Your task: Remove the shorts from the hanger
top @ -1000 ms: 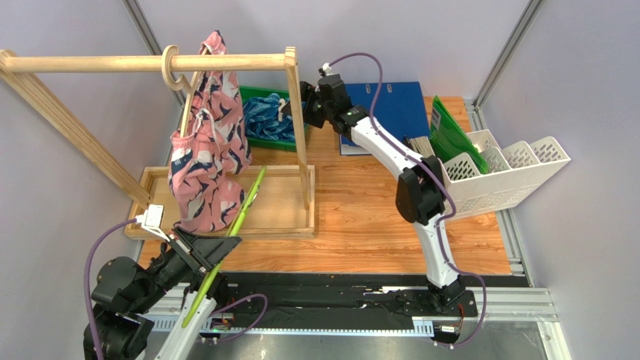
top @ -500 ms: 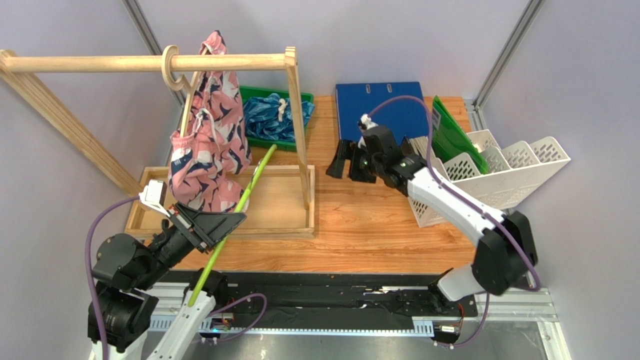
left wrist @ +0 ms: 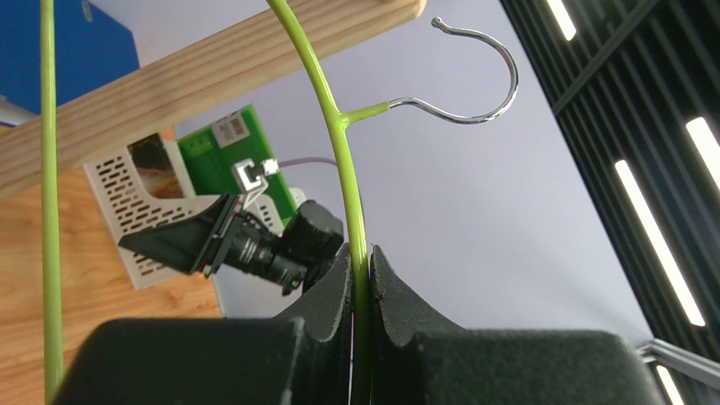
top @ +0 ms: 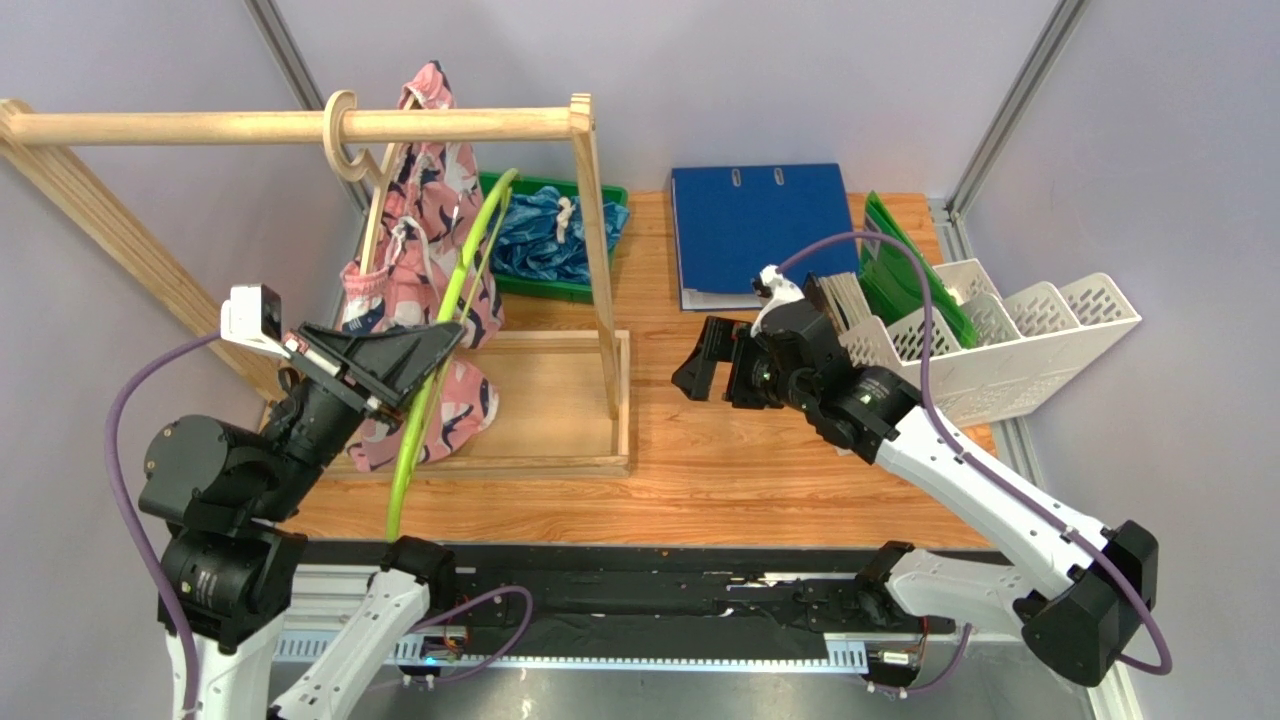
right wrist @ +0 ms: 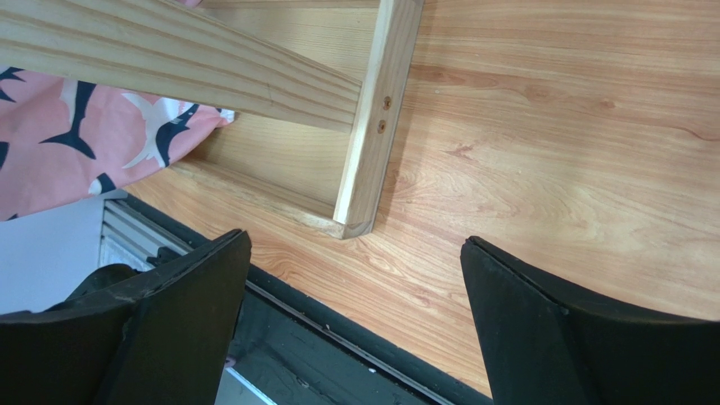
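My left gripper will move outward and release the green hanger [top: 451, 300] on the rack bar's bare end [top: 544, 125], since that lies outward and to its right in the top view.
The pink shorts [top: 425, 278] with dark-blue and white shapes hang from a wooden hanger [top: 344, 138] on the rack's rail [top: 226, 126]. They also show in the right wrist view [right wrist: 68, 139]. The blue-teal shorts [top: 538, 236] lie in a green bin at the back. My left gripper [top: 436, 342] is shut on an empty green hanger [top: 451, 300], held up beside the pink shorts. In the left wrist view the gripper [left wrist: 361, 263] pinches the hanger's rod [left wrist: 338, 143], with the metal hook [left wrist: 477, 80] near the rail. My right gripper [top: 709, 363] is open and empty above the table, right of the rack; it also shows in the right wrist view [right wrist: 355, 291].
The wooden rack's base tray [top: 556, 450] and right post [top: 598, 255] stand between the arms. A blue binder [top: 759, 225] lies at the back. A white file holder [top: 1022, 353] with green folders [top: 902, 270] sits at the right.
My left arm has lifted the green hanger from low by the tray up towards the rail. My right arm has drawn back from the bin to the table's middle.
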Controlling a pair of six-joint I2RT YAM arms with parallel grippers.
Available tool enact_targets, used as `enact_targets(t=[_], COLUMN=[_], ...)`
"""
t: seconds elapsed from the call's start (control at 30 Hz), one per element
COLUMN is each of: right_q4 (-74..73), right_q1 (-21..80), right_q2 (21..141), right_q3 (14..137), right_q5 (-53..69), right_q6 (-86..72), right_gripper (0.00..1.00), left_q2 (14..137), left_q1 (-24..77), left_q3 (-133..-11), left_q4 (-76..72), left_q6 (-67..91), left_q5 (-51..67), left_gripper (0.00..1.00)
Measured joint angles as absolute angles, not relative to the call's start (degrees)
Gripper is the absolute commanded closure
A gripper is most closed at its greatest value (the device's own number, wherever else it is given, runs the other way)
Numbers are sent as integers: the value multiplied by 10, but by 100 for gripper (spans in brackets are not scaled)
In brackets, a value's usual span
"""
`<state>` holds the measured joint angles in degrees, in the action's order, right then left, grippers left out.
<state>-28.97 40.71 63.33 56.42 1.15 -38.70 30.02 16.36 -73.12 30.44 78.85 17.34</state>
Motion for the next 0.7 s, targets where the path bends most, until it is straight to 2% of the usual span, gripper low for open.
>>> enact_targets(t=[0.3,0.7], right_q4=[-364,-357], right_q1=[480,479], right_q2=[609,516], right_q3=[624,611], right_q5=[-165,-199], right_q6=[-425,-414], right_gripper=[0,0], left_q2=[435,522], left_q1=[164,188], left_q3=[-808,-834], left_q4=[242,215], left_q6=[824,865], left_q5=[170,193], left_gripper=[100,100])
